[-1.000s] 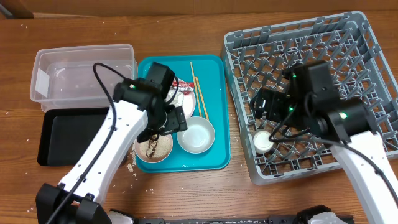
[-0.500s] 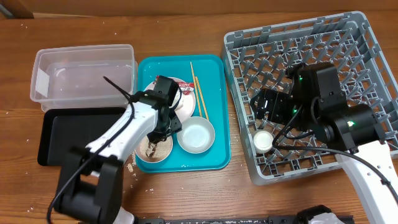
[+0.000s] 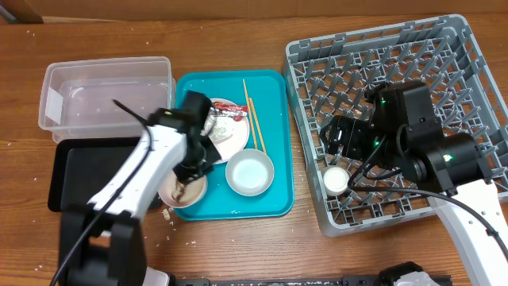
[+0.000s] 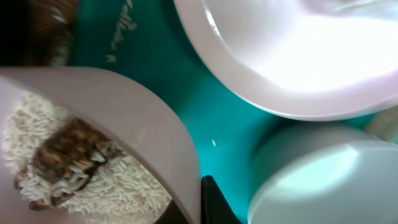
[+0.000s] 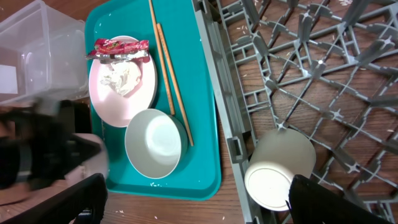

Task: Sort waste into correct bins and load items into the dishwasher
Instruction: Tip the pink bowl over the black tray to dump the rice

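Note:
The dish [image 3: 181, 191] holds rice and scraps, so next I will lift my left gripper over the black tray [image 3: 89, 176], tip the dish out, and open while it is still tipped.
My left gripper [image 3: 193, 167] is shut on the rim of the small pink dish [image 3: 181, 191], which overhangs the teal tray's left edge. In the left wrist view the dish [image 4: 134, 124] holds white rice [image 4: 118, 193] and brown scraps [image 4: 65, 152], and the dark fingertips [image 4: 211, 202] pinch its wall. The plate [image 3: 230, 137] carries the red-and-white wrapper [image 3: 231, 111] and tissue [image 5: 121, 78]. The chopsticks [image 3: 253, 117] and bowl [image 3: 250, 171] lie on the teal tray. My right gripper [image 5: 196, 186] is open above the grey rack [image 3: 413, 71], near the white cup [image 5: 278, 175] lying in it.
The clear tub [image 3: 107, 94] and the black tray [image 3: 75, 171] lie left of the teal tray [image 3: 274, 95]. Rice grains are scattered on the wooden table [image 3: 171, 218] in front of the teal tray. The rack fills the right side.
My left gripper closed on the pink dish's rim and drew it left, partly over the teal tray's edge. The right arm shifted only slightly.

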Controlling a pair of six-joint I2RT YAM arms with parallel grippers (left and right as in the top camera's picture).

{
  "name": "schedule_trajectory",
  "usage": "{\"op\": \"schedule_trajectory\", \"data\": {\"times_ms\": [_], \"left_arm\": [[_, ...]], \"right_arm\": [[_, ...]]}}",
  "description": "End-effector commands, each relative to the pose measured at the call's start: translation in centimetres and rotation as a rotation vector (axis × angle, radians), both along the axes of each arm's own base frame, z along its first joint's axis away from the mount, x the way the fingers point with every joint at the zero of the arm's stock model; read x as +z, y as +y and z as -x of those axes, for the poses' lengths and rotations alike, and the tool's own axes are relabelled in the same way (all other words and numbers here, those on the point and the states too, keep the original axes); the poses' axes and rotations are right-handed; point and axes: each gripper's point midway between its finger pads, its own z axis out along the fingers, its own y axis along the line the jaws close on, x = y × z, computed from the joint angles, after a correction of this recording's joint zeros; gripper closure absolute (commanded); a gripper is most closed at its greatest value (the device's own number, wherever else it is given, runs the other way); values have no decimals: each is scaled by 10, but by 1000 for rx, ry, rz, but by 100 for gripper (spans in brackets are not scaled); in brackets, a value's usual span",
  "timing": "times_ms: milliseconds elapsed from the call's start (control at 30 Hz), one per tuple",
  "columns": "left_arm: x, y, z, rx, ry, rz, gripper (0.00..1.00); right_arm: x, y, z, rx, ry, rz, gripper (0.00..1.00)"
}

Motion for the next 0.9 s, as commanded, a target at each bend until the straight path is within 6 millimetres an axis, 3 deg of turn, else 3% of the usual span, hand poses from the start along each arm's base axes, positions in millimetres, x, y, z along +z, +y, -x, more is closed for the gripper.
{"op": "schedule_trajectory", "data": {"times_ms": [0, 133, 267, 333, 400, 633, 767, 800, 867], "left_arm": [[75, 5, -37, -140, -249, 216, 96], [103, 27, -49, -138, -360, 435, 96], [112, 69, -52, -61, -436, 628, 96], [108, 98, -52, 6, -476, 736, 96], [103, 115, -52, 48, -509, 837, 96], [75, 141, -51, 260, -507, 1150, 94], [61, 158, -46, 336, -504, 1192, 83], [60, 165, -42, 385, -493, 1209, 62], [65, 168, -41, 410, -505, 1226, 60]], "right_arm": [[8, 2, -3, 0, -23, -14, 5], [8, 2, -3, 0, -22, -13, 5], [8, 2, -3, 0, -21, -13, 5], [8, 2, -3, 0, -21, -14, 5], [8, 2, -3, 0, -21, -14, 5], [6, 3, 2, 6, 0, -18, 4], [6, 2, 2, 5, 2, -16, 4], [6, 2, 2, 5, 2, -16, 3], [6, 2, 2, 5, 2, -16, 3]]}}
